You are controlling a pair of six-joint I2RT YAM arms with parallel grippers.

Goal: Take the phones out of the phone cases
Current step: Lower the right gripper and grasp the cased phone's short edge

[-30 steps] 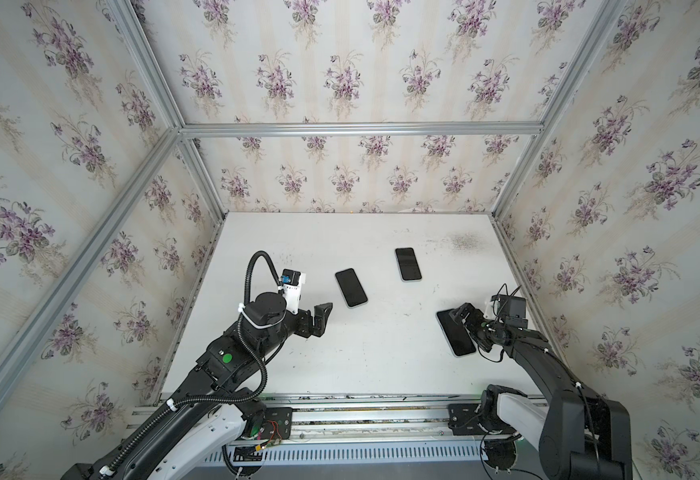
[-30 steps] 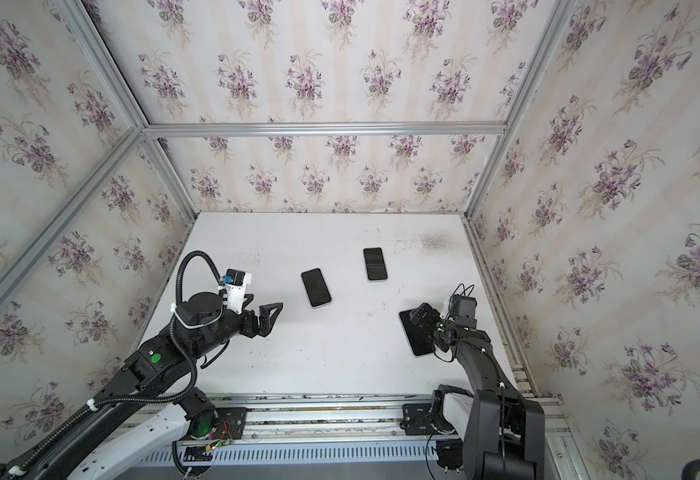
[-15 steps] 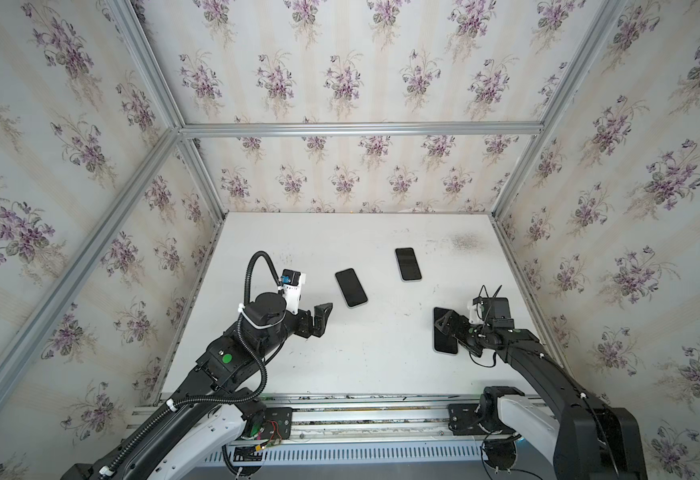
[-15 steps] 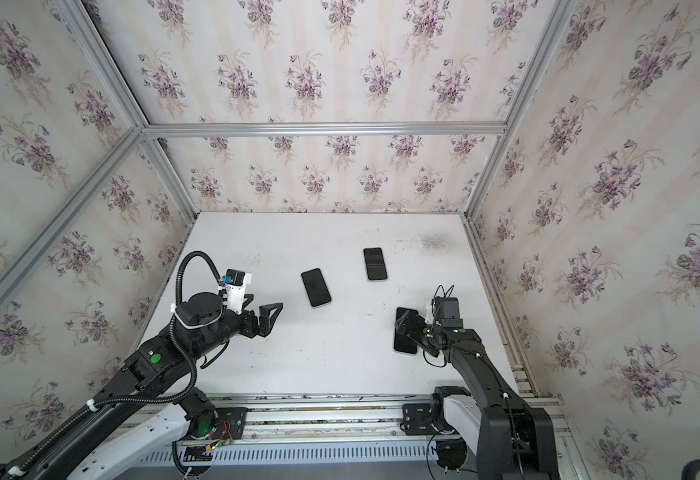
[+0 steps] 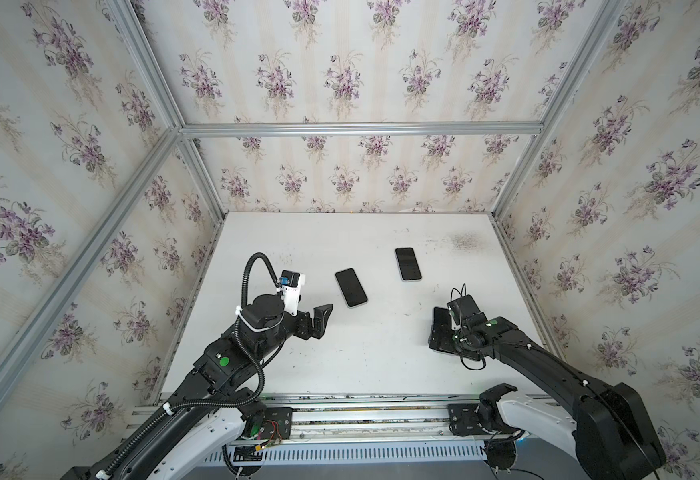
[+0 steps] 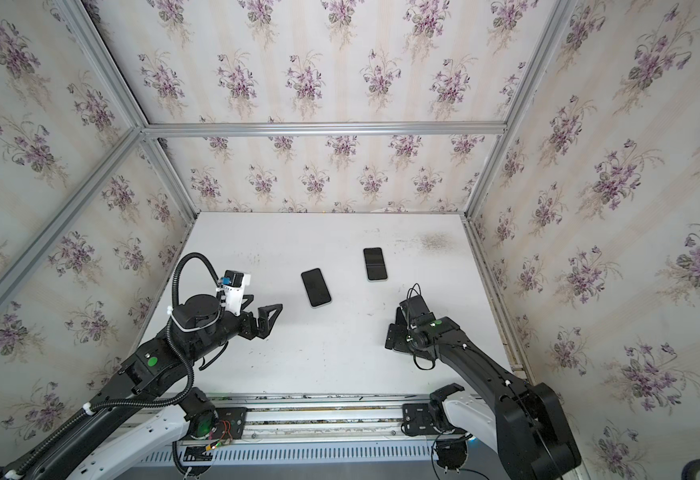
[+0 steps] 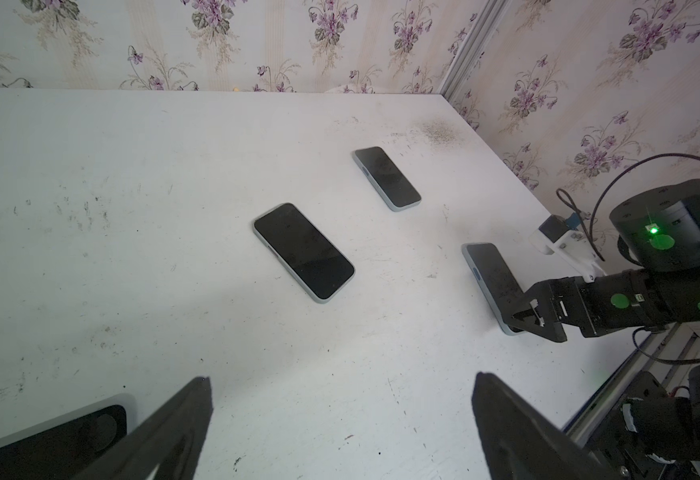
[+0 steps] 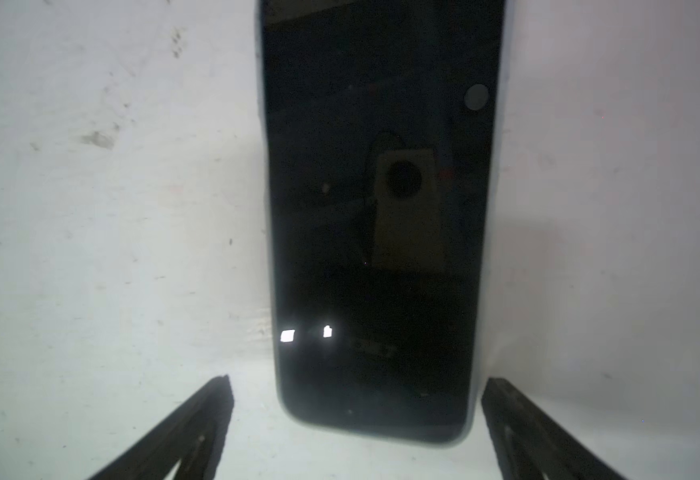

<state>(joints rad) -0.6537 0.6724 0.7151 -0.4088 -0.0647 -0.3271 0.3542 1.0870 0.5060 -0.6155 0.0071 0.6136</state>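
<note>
The robot's right gripper needs to ease slightly outward and down over the phone case's near end [image 8: 377, 384] and close on the case's long sides, since its open fingers are on either side of them.
A dark-screened phone [image 8: 381, 208] in a pale grey-blue phone case [image 8: 435, 440] lies flat on the white table at the right [image 5: 439, 328] [image 6: 393, 338]. My right gripper [image 8: 356, 379] [image 5: 443, 338] hovers low over its near end, open, with one finger on each side and not touching it. The left wrist view shows this phone [image 7: 487, 272] with the right gripper [image 7: 527, 318] at its end. My left gripper [image 7: 342, 378] [image 5: 319, 320] [image 6: 267, 318] stands open and empty over bare table at the left.
Two more cased phones lie screen up: one mid-table [image 5: 351, 287] [image 7: 303, 250], one farther back [image 5: 408, 264] [image 7: 386, 178]. A flat black object [image 7: 48, 440] lies by my left gripper, hidden in both top views. Floral walls enclose the table [image 5: 340, 357].
My right arm has swung left and its gripper has turned. The phone under it now lies a little farther left and straighter. The left arm has not moved.
</note>
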